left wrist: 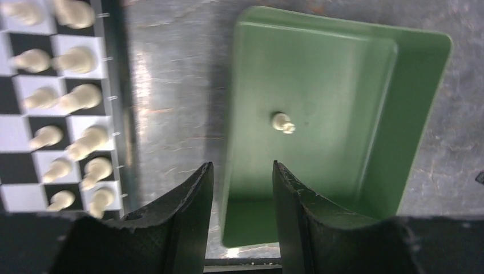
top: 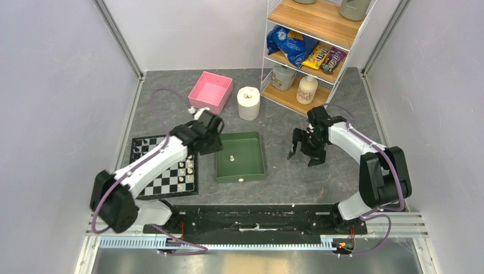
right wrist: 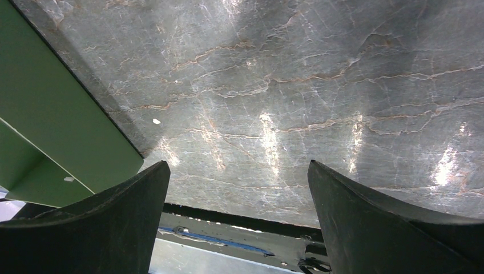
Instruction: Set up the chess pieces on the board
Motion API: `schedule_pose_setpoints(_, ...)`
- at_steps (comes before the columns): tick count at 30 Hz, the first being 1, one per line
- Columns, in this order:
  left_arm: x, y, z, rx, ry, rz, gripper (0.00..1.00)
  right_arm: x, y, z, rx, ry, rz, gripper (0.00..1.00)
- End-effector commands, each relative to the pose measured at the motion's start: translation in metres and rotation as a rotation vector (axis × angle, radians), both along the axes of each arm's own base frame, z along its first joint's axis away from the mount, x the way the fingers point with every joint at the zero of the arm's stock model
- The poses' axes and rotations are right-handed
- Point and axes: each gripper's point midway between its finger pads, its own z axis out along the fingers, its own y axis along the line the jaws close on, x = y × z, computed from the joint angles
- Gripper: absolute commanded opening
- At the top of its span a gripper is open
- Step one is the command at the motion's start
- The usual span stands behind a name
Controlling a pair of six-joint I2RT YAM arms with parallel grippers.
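Note:
The standing chess piece in the tray is off the board (top: 165, 184), so my left gripper should move down and to the right in the top view, onto that piece.
The checkered board (top: 165, 184) lies at the left, partly under my left arm. Several cream chess pieces (top: 185, 171) stand in two rows along its right edge; they also show in the left wrist view (left wrist: 80, 97) on the board (left wrist: 14, 131). One piece (top: 232, 157) stands in the green tray (top: 251, 171). My left gripper (top: 212, 147) hovers over the tray's left rim, open and empty (left wrist: 242, 171), short of the standing piece (left wrist: 282, 123). My right gripper (top: 303, 157) is wide open and empty (right wrist: 238, 171) over bare table right of the tray.
A pink box (top: 211, 91) and a white paper roll (top: 249, 103) stand behind the tray. A wire shelf (top: 311, 51) with snacks and bottles is at the back right. The tray's corner (right wrist: 51, 125) shows in the right wrist view.

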Motion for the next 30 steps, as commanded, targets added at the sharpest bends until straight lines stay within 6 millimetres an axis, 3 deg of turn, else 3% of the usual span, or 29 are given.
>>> schedule_pose_setpoints(1, 0.024, -0.056, 0.009, -0.001, -0.054, -0.175, 0.49, 0.005, 0.002, 0.009, 0.014, -0.031, 0.012, 0.99)
schedule_pose_setpoints(6, 0.024, -0.096, -0.021, 0.010, 0.014, -0.268, 0.49, 0.005, 0.001, 0.010, 0.013, -0.034, 0.011, 0.99)
schedule_pose_setpoints(10, 0.020, -0.108, -0.043, 0.038, 0.068, -0.296, 0.49, 0.003, 0.000, 0.008, 0.006, -0.027, 0.016, 0.99)
schedule_pose_setpoints(15, 0.022, -0.108, -0.056, 0.069, 0.084, -0.288, 0.50, 0.002, -0.001, 0.004, 0.000, -0.019, 0.016, 0.99)
schedule_pose_setpoints(30, 0.030, -0.093, -0.060, 0.148, 0.067, -0.235, 0.53, 0.002, -0.001, 0.000, -0.004, -0.010, 0.024, 0.99)
